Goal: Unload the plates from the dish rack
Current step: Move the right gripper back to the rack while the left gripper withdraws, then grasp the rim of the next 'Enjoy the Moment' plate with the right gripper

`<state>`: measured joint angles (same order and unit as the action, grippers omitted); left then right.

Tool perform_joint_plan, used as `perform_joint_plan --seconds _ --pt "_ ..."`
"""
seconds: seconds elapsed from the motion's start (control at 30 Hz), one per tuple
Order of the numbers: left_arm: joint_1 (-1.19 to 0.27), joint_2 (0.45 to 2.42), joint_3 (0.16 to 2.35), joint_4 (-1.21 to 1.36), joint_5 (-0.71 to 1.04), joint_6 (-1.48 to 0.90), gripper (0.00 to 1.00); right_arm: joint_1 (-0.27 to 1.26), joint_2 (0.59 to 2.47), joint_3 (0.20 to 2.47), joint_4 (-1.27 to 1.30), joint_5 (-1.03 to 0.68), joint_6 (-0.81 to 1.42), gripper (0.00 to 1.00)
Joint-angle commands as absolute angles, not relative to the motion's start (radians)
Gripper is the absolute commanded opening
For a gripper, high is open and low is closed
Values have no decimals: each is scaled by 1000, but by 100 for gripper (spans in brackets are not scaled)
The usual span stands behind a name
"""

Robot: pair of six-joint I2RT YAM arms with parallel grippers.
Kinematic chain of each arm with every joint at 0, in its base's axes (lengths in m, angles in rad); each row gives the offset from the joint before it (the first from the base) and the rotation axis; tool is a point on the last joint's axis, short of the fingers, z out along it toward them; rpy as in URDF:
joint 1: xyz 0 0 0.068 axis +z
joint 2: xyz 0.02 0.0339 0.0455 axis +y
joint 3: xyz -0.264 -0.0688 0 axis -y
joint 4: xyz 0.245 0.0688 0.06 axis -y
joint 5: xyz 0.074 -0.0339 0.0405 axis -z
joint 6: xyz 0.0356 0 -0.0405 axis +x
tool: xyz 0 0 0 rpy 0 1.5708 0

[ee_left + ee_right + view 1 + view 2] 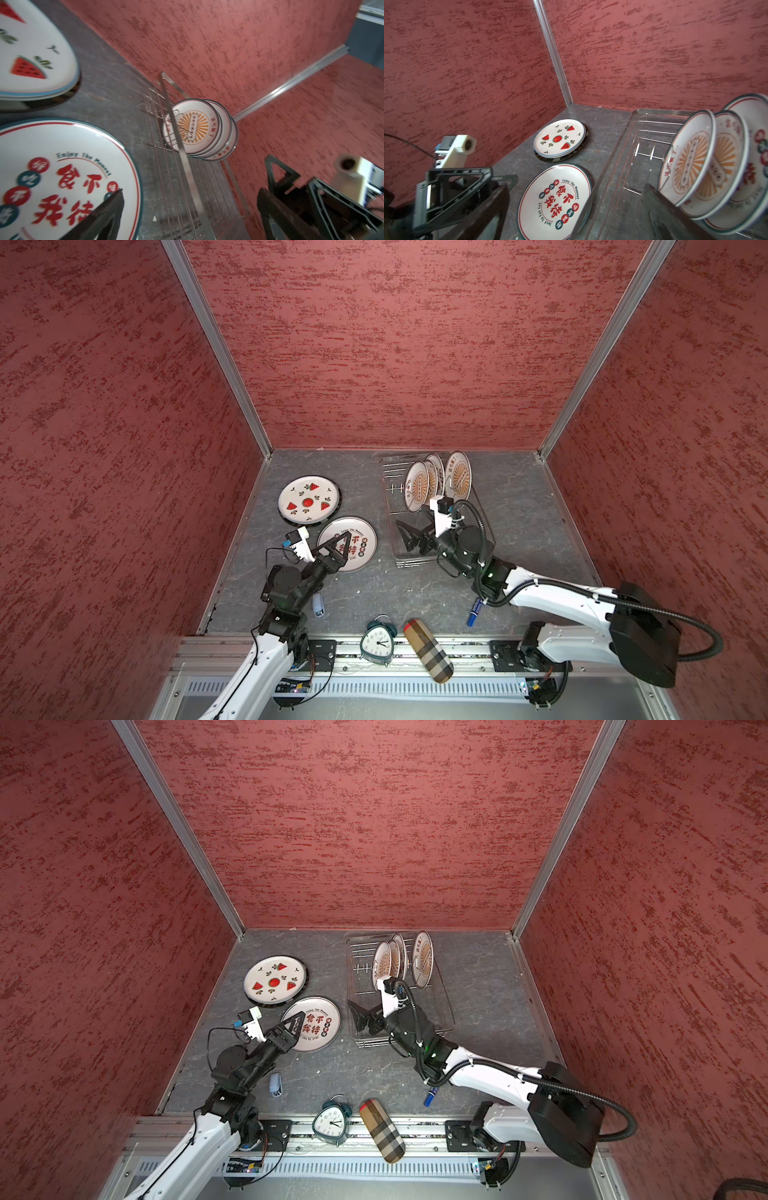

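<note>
Next, my right gripper turns toward the upright plates and moves outward onto the racked red-character plate's near rim, because a gap beside it leaves finger room.
The dish rack [405, 563] [360, 1042] stands at the back right with several plates upright in it, sunburst prints facing left. A watermelon plate [308, 501] [559, 138] lies flat on a dark-rimmed one at the back left. In front of it lies a red-character plate [357, 556] [62, 166] [556, 199]. My left gripper [343, 549] [191, 199] hangs open over that plate's near edge, holding nothing. My right gripper [405, 537] [575, 199] is open and empty over the rack's front left part.
Along the front edge stand a teal alarm clock [376, 641] and a plaid case [428, 649]. A blue marker [473, 612] lies under the right arm and a small blue-white item [318, 605] by the left arm. Red walls close in three sides.
</note>
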<state>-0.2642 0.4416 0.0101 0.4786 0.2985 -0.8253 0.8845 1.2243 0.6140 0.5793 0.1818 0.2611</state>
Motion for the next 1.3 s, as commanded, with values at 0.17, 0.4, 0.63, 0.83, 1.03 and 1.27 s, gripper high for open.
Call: perform_joint_plan --seconds 0.17,0.4,0.63,0.83,1.03,1.27 --pt "-324 461 10 693 542 -698 99 753 1121 662 328 232 334 99" --pt "-456 564 45 759 563 -603 99 645 1139 714 241 238 363 96" --pt "-507 723 63 900 612 -633 99 607 1226 814 161 290 341 71" --pt "-542 809 100 873 565 -600 100 606 1329 921 85 413 307 48" --pt "-584 790 123 772 484 -566 99 604 1431 1032 11 470 276 34" --pt "-605 767 131 735 472 -548 99 598 1606 1215 -159 507 281 31"
